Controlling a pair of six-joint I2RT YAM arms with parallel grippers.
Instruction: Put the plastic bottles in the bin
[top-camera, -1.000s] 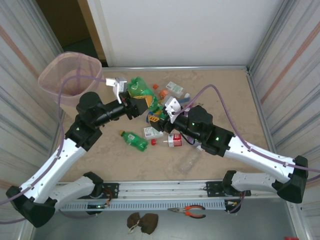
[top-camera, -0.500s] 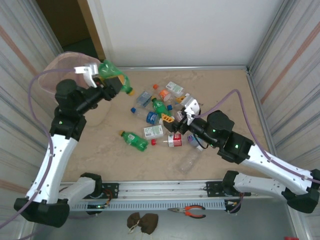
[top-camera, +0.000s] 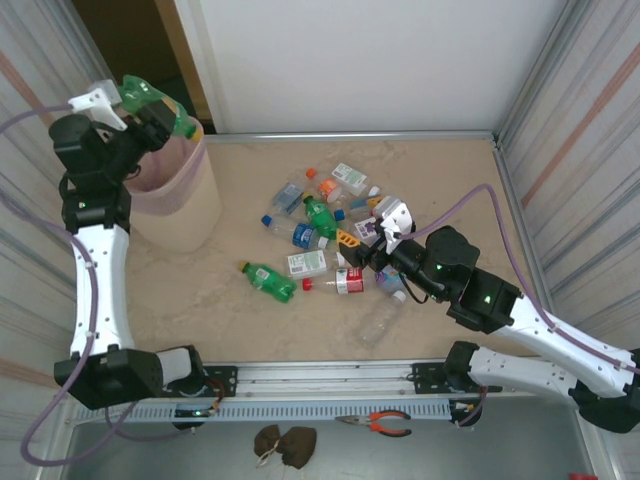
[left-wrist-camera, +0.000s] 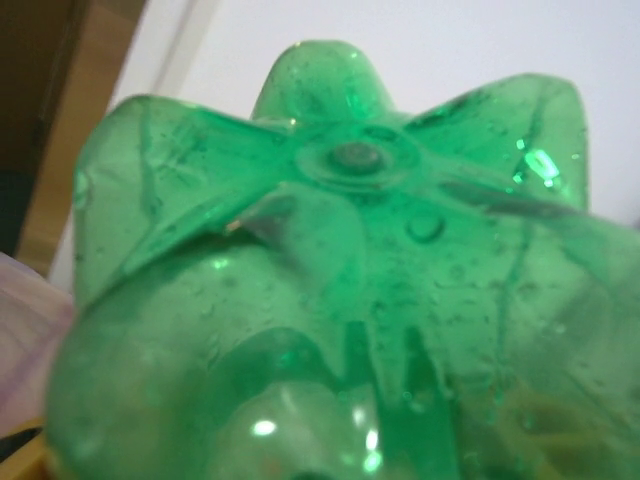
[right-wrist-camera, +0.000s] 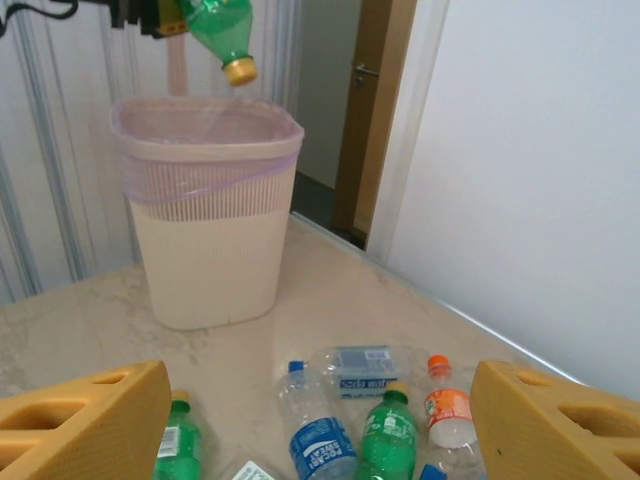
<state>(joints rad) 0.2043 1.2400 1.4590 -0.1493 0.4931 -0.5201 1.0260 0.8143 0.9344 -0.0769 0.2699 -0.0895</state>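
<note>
My left gripper lowers the green bottle down into the bin's opening (top-camera: 163, 170) next and releases it there, since that opening lies below the gripper.
My left gripper (top-camera: 138, 106) is shut on a green bottle (top-camera: 152, 97), held high over the rim of the pale-pink bin (top-camera: 180, 205) at the far left. Its yellow cap (right-wrist-camera: 240, 70) points down toward the bin's mouth (right-wrist-camera: 205, 118). In the left wrist view the bottle's ribbed base (left-wrist-camera: 340, 230) is right against the lens. Several plastic bottles (top-camera: 318, 215) lie in a loose pile mid-table. My right gripper (top-camera: 360, 243) hovers open over the pile's right side, nothing between its yellow fingers (right-wrist-camera: 85, 420). Below it lie a blue-labelled bottle (right-wrist-camera: 325, 440) and a green one (right-wrist-camera: 388, 440).
A green bottle (top-camera: 268, 280) and a clear one (top-camera: 380, 320) lie apart nearer the front edge. Corrugated walls close in both sides and a white wall the back. Pliers (top-camera: 380, 422) rest on the ledge below the rail.
The left arm swung the green bottle up and left from the pile to above the bin. The right gripper drew back to the right and opened wider.
</note>
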